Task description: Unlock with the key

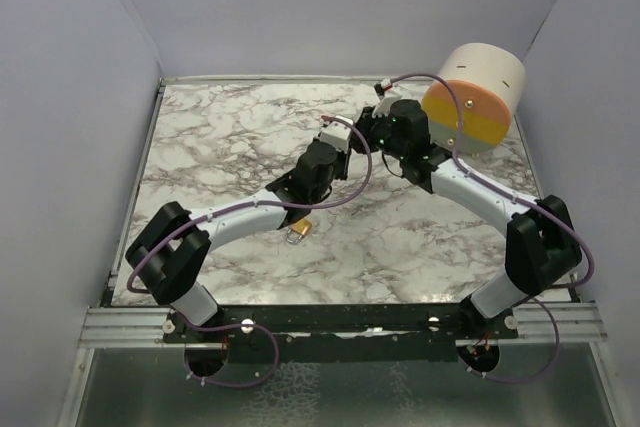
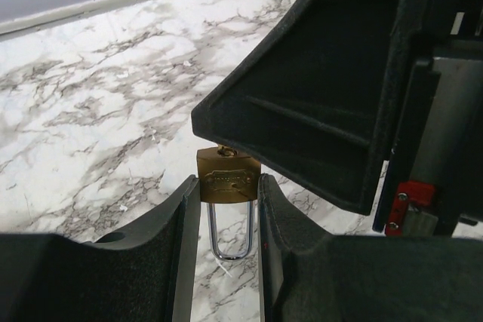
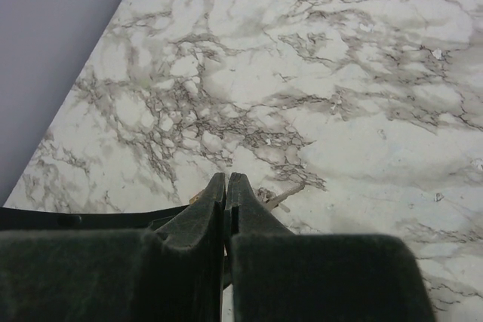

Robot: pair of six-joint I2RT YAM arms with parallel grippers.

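The padlock goes to the left in the top view and down for my left gripper to release next, as clear marble lies below the gripper there.
A brass padlock is clamped by its body between the fingers of my left gripper, held above the marble table. Its steel shackle points back toward the camera. My right gripper sits right over the padlock's keyhole end and hides it. In the right wrist view that gripper is shut, and a key ring with a thin metal blade pokes out beside its tips; the key's head is hidden between the pads. From above, the left gripper and right gripper meet mid-table.
A cream cylinder with an orange and yellow face lies at the back right, close behind the right arm. A small brass object lies on the table under the left forearm. Grey walls close in the table on three sides.
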